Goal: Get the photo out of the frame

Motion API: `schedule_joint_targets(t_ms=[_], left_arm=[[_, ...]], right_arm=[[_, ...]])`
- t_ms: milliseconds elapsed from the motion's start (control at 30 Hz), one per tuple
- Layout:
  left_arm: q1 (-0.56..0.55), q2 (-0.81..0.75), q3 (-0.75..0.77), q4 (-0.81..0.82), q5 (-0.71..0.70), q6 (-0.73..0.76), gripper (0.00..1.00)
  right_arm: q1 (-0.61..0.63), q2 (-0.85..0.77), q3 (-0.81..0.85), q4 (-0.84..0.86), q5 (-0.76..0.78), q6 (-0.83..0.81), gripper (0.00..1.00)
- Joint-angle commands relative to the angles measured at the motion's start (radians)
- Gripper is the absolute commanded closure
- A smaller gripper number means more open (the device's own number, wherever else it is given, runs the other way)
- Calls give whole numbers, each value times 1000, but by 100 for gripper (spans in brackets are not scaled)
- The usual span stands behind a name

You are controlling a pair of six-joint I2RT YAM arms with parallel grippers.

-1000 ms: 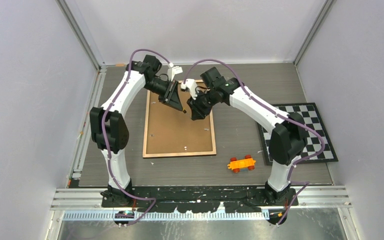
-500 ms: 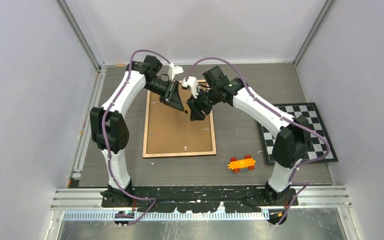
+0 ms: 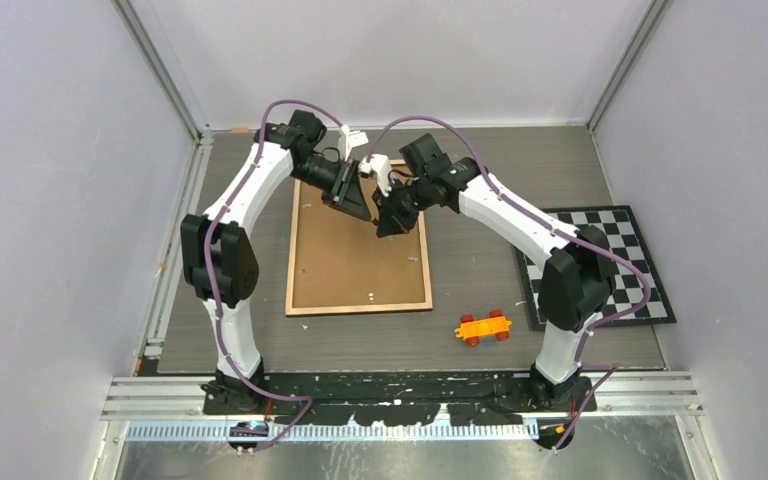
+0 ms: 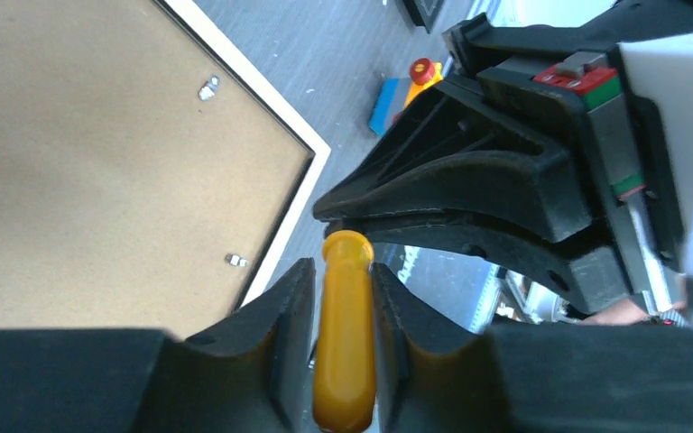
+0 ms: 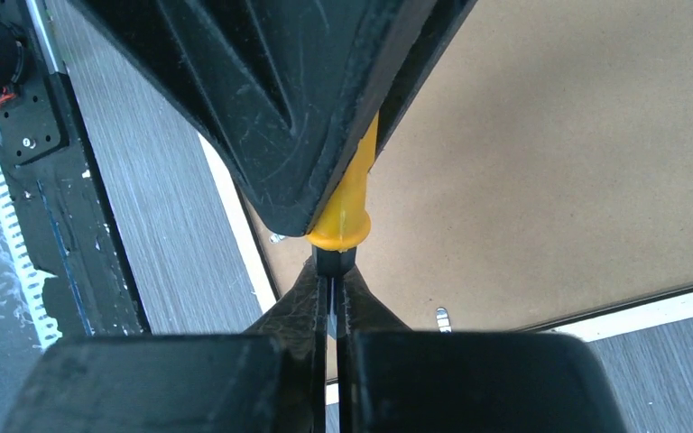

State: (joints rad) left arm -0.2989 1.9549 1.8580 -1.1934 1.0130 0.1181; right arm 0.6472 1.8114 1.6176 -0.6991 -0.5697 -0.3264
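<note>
Next, the right gripper carries the tool off the frame and down beside the mat's edge, since bare table shows between the frame (image 3: pixel 358 272) and the checkerboard mat.
The frame (image 3: pixel 358 272) lies face down on the table, showing its brown back board and light wooden rim. The photo is hidden under the board. My left gripper (image 3: pixel 366 212) is shut on the yellow handle (image 4: pixel 345 352) of a small tool and holds it above the frame's middle. My right gripper (image 3: pixel 384 226) meets it there and is shut on the tool's black shaft (image 5: pixel 334 262), just below the yellow collar (image 5: pixel 341 224). The frame also shows in the left wrist view (image 4: pixel 99 153) and in the right wrist view (image 5: pixel 550 153).
Small metal tabs (image 4: pixel 207 88) sit along the board's edges. An orange toy car (image 3: pixel 484 327) lies right of the frame's near corner. A black-edged checkerboard mat (image 3: pixel 610 270) lies at the right. Grey walls enclose the table.
My right gripper has moved left and up to the left gripper and now grips the tool's shaft. My left gripper has stayed almost still with the handle.
</note>
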Motion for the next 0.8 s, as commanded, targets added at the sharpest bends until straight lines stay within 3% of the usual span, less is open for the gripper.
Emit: schedule_joint_targets(t_ms=[0, 133, 233, 567, 767], left_arm=[[11, -89, -48, 141, -56, -92, 60], [76, -174, -157, 380, -110, -254, 15], [129, -209, -197, 500, -153, -330, 3], [175, -230, -266, 493, -448, -171, 0], [161, -250, -362, 482, -443, -18, 0]], right_arm=[[-27, -23, 42, 64, -29, 62, 99], [-102, -6, 38, 69, -46, 167, 99], [-173, -3, -7, 91, -56, 269, 99], [-417, 51, -203, -1, 157, 415, 99], [-485, 92, -237, -13, 280, 429, 98]])
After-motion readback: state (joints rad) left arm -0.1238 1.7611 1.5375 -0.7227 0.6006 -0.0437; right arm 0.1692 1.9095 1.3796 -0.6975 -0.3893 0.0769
